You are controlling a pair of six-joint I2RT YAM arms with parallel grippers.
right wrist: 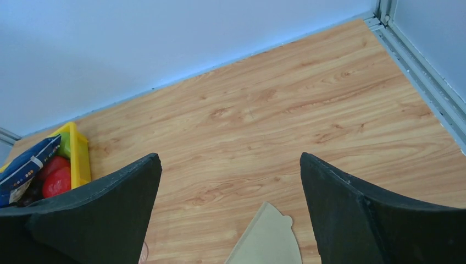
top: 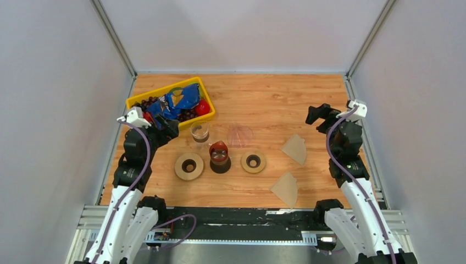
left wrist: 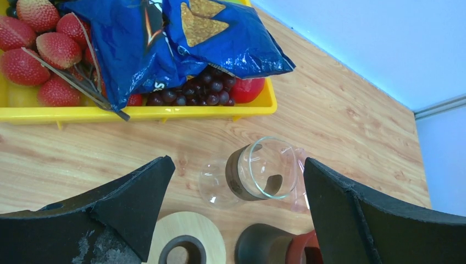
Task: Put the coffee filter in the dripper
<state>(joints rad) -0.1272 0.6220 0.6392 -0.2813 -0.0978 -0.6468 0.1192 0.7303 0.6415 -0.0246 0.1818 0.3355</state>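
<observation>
My right gripper swings across and down onto the smaller tan ring's filter-side rim next. That rim lies below it and to its left in the top view.
Two light-tan fan-shaped coffee filters lie flat on the wooden table at the right: one (top: 295, 148) farther back, one (top: 285, 188) near the front edge. The far one's curved edge shows low in the right wrist view (right wrist: 269, 242). The clear pinkish dripper (top: 240, 136) sits mid-table; a sliver of it (left wrist: 299, 190) shows beside my left gripper's right finger. My left gripper (top: 167, 127) (left wrist: 237, 165) is open and empty, above and left of the dripper. My right gripper (top: 317, 115) (right wrist: 229, 159) is open and empty, above and behind the far filter.
A yellow tray (top: 134, 102) (left wrist: 137, 113) of snack bags and fruit stands at back left. A glass carafe (top: 199, 132) (left wrist: 258, 170), a dark red-brown piece (top: 220, 155), a large tan ring disc (top: 189, 166) and a smaller tan ring (top: 253, 161) cluster mid-table.
</observation>
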